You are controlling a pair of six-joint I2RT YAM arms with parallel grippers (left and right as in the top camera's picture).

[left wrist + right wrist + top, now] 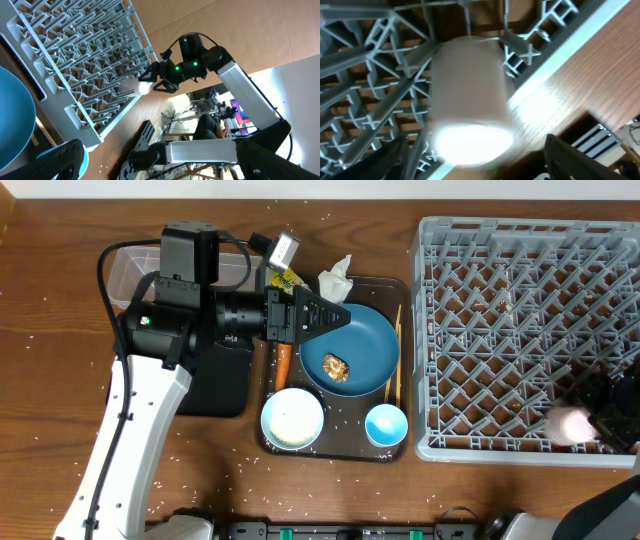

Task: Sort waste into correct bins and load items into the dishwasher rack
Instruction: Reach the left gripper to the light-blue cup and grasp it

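My left gripper is above and in front of the light blue cup (386,425), so it should move back and down next and tip its fingers over the cup's rim facing the light blue bowl of rice.
The grey dishwasher rack (500,310) fills the right side. My right gripper (600,415) is at its front right corner, open. The pink cup (568,423) lies blurred between the spread fingers on the rack grid (467,85). My left gripper (340,315) is open and empty above the dark blue bowl-plate (365,350), which holds the brown food lump (335,368). The carrot (283,362), light blue bowl (293,418) of rice, light blue cup (386,425) and chopsticks (395,355) lie on the brown tray. The wrapper (285,278) and tissue (336,278) are at its back edge.
The dark brown serving tray (335,448) sits left of the rack. The black tray-bin (215,385) lies left of it, partly under my left arm. The clear tub (125,270) stands behind that. White rice grains are scattered over the wooden table.
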